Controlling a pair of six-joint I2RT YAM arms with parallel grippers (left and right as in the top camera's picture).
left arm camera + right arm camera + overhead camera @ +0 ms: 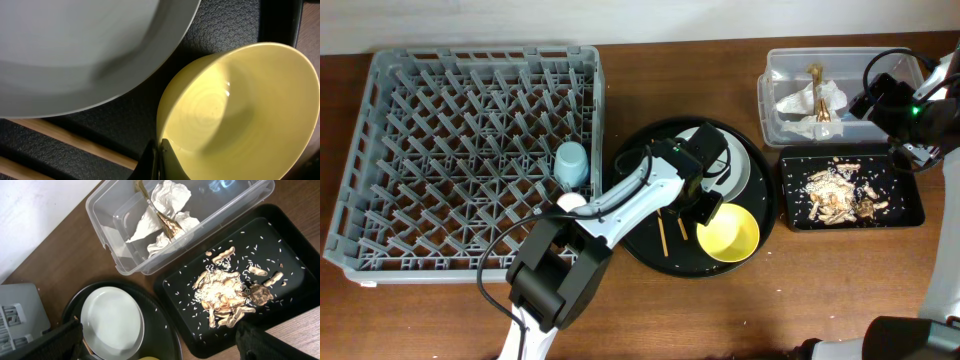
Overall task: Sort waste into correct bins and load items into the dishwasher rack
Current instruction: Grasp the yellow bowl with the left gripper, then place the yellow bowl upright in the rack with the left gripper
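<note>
The left gripper will next lift the bowl [730, 233] across to the left in the overhead view and let go of it in the empty rack spot beyond the light-blue cup.
My left gripper [706, 210] is shut on the near rim of the yellow bowl [730, 233], which sits tilted on the large round black tray [645, 250]. In the left wrist view the fingers [160, 161] pinch the bowl's wall [240, 100]. The grey-white plate [732, 170] [75, 50] lies beside it, partly under the arm. Two chopsticks [661, 236] [75, 142] lie on the round tray. A light-blue cup [571, 160] stands in the grey dishwasher rack [470, 150]. My right gripper [886, 100] [162, 347] is open and empty above the bins.
The clear tub [772, 110] [112, 255] holds the crumpled napkin [798, 102] [170, 195] and the brown wrapper [817, 78] [167, 226]. The shallow black tray [912, 215] [300, 255] holds the food scraps [840, 192] [225, 292] and scattered rice.
</note>
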